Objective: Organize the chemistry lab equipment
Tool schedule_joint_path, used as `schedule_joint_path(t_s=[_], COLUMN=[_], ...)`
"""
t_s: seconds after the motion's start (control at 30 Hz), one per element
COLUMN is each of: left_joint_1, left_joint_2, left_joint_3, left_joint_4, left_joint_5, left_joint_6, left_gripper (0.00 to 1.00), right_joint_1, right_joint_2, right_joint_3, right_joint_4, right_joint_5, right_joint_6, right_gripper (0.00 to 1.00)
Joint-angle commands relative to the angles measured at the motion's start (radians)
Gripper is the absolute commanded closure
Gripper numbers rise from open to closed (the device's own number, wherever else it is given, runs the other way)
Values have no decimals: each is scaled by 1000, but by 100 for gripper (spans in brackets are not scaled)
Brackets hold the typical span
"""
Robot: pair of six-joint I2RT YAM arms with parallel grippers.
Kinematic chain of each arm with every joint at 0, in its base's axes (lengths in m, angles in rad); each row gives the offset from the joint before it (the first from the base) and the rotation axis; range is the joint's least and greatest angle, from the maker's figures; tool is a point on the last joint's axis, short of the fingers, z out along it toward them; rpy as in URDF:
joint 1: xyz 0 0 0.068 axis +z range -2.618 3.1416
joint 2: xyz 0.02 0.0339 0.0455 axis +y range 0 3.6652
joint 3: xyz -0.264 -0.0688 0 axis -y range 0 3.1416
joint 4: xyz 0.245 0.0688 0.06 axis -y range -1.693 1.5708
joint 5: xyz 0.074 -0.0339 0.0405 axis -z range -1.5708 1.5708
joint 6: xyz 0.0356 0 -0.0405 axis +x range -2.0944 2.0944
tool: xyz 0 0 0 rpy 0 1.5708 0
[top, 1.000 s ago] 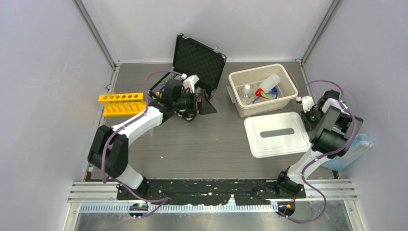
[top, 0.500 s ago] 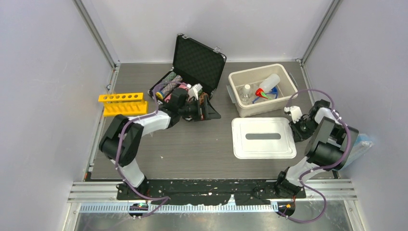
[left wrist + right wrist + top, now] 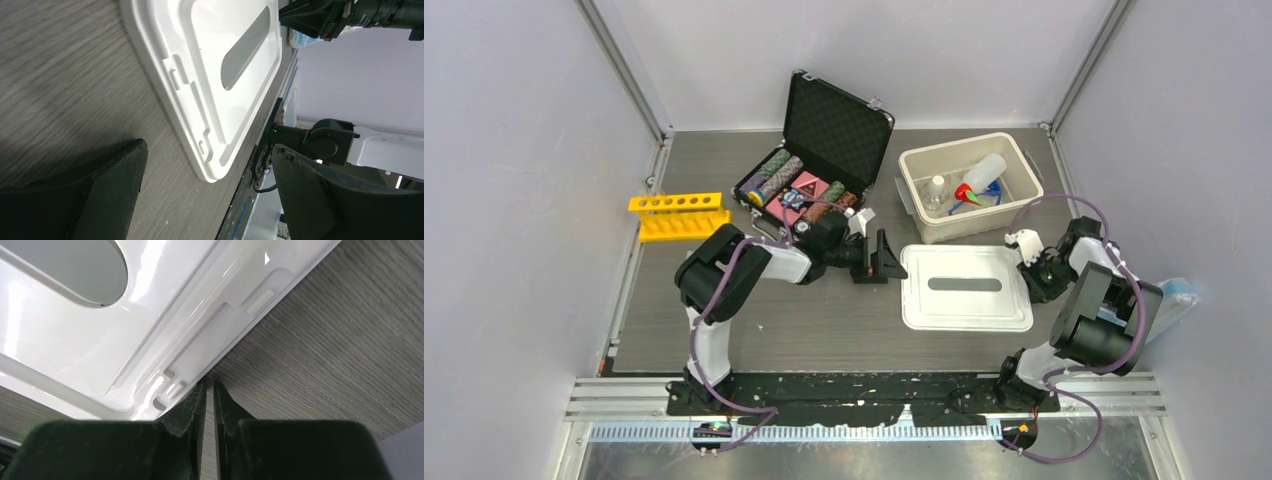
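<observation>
Next, my left gripper moves to the right in the top view, around the lid's facing short edge, since my right gripper's fingers block the lid's other end.
A white lid lies flat on the table in front of the open white bin. In the bin lie the red-capped white squeeze bottle, a small clear bottle and blue and green small items. The yellow tube rack stands at the left. My left gripper is open and empty just left of the lid, low over the table. My right gripper is shut, its tips against the lid's right edge.
The open black case of striped poker chips stands behind my left arm. A blue item lies at the far right, partly hidden by my right arm. Grey walls enclose the table on three sides.
The lid has slid left with my shut right gripper behind it. My left gripper has swung from the case rightward and down to the lid's left edge.
</observation>
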Motion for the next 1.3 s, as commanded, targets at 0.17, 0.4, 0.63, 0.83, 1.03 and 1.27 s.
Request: schedule_joint_path(t_s=[0.17,0.4,0.63,0.83,1.03,1.27], left_joint_1=[-132,-148,-164,-153,-144,-124], left_joint_2=[206,248,191,189,127,-34], left_joint_3=[126,122,134,133,107,41], left_joint_4=[158,563,615,570,529,386], left_joint_5=[64,112,115,119,131,218], left_joint_6=[-128,-300,-379,-393,-336,-192], left_gripper=[6,8,32,66,83,100], right_joint_1=[79,114,122,122,86,-29], right_joint_2=[0,-8,-38,-71,-115,-219], right_joint_3=[-88,-86,-109,-114,-73,164], right_joint_4=[18,-6,-21,-42,-89,-330], right_joint_5=[8,-1,-15,-32,-44,-186], right_joint_6=[1,-16,-55,-68,-56,-65], right_gripper=[87,89,89,89,83,56])
